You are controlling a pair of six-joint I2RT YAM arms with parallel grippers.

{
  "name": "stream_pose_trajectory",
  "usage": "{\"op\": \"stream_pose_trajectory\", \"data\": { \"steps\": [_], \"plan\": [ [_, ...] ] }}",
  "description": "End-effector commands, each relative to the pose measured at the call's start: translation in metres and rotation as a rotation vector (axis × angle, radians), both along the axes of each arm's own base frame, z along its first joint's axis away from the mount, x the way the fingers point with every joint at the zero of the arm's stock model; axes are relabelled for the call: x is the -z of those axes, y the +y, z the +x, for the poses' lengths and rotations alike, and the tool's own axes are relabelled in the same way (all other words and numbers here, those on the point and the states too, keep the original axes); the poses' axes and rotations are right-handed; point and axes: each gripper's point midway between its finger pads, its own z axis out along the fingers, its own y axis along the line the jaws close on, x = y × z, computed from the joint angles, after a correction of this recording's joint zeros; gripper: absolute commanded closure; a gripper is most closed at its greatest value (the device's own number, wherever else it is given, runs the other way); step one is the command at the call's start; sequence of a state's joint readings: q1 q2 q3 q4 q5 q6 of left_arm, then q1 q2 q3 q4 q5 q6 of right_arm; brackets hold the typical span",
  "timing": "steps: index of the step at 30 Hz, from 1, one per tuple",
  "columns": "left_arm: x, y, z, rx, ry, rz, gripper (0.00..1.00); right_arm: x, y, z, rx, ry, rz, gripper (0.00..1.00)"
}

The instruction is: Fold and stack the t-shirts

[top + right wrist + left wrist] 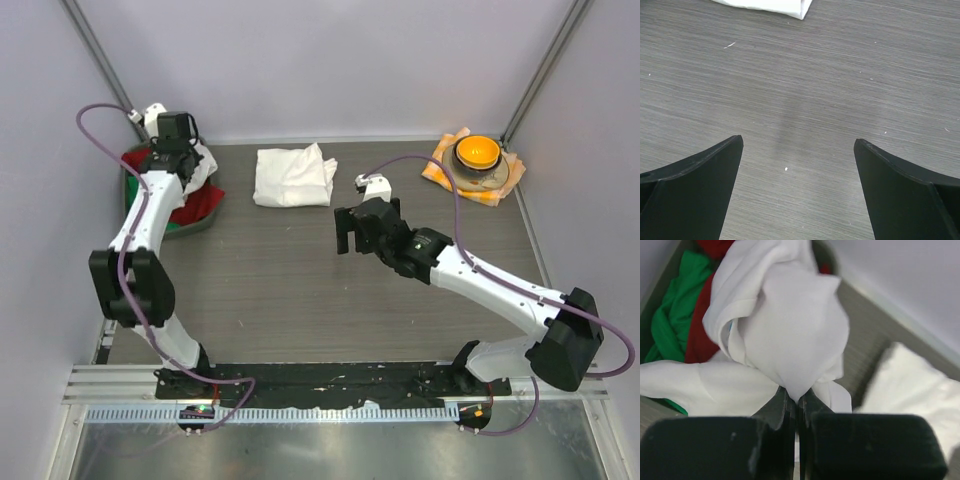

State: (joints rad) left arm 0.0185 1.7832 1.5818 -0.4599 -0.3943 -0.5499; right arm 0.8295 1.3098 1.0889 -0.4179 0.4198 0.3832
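Observation:
My right gripper moves back and down, open, to close on the shirt's loose cloth next, as only my left gripper holds the bunched white t-shirt.
A folded white t-shirt lies at the back middle of the table; it also shows in the left wrist view and its corner in the right wrist view. My left gripper is shut on a bunched white t-shirt and holds it over the green bin at the back left. In the left wrist view the jaws pinch the cloth's fold. My right gripper is open and empty over bare table, just right of and in front of the folded shirt; its jaws stand wide apart in the right wrist view.
The green bin holds red cloth and green cloth under the white shirt. An orange bowl sits on an orange-and-white checked cloth at the back right. Walls close the back and sides.

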Motion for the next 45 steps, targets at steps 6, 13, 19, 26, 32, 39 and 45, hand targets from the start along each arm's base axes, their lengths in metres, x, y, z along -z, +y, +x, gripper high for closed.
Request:
{"op": "stream_pose_trajectory", "data": {
  "steps": [6, 13, 19, 26, 32, 39, 45],
  "plan": [
    [-0.141, -0.177, -0.078, 0.388, -0.352, -0.103, 0.99, -0.036, -0.021, 0.013, 0.148, -0.102, 0.044, 0.00],
    [-0.012, -0.281, -0.158, 0.567, -0.115, -0.216, 0.54, -0.076, -0.052, 0.010, 0.258, -0.172, 0.030, 0.00],
    [0.077, -0.351, -0.228, 0.740, 0.062, -0.208, 0.00, -0.074, -0.064, 0.006, 0.293, -0.158, -0.005, 0.00],
    [0.038, -0.339, -0.244, 0.711, 0.002, -0.087, 0.00, -0.044, -0.050, 0.000, 0.217, -0.076, -0.027, 0.00],
    [0.024, -0.250, -0.236, 0.462, 0.040, 0.108, 0.00, 0.008, -0.004, -0.020, -0.003, 0.104, 0.017, 0.00],
    [0.063, -0.204, -0.236, 0.370, 0.163, 0.049, 0.00, 0.058, 0.045, -0.063, -0.179, 0.256, -0.009, 0.00],
    [0.119, -0.195, -0.234, 0.308, 0.274, 0.031, 0.00, 0.090, 0.061, -0.091, -0.228, 0.320, -0.035, 0.01]
  ]
}}
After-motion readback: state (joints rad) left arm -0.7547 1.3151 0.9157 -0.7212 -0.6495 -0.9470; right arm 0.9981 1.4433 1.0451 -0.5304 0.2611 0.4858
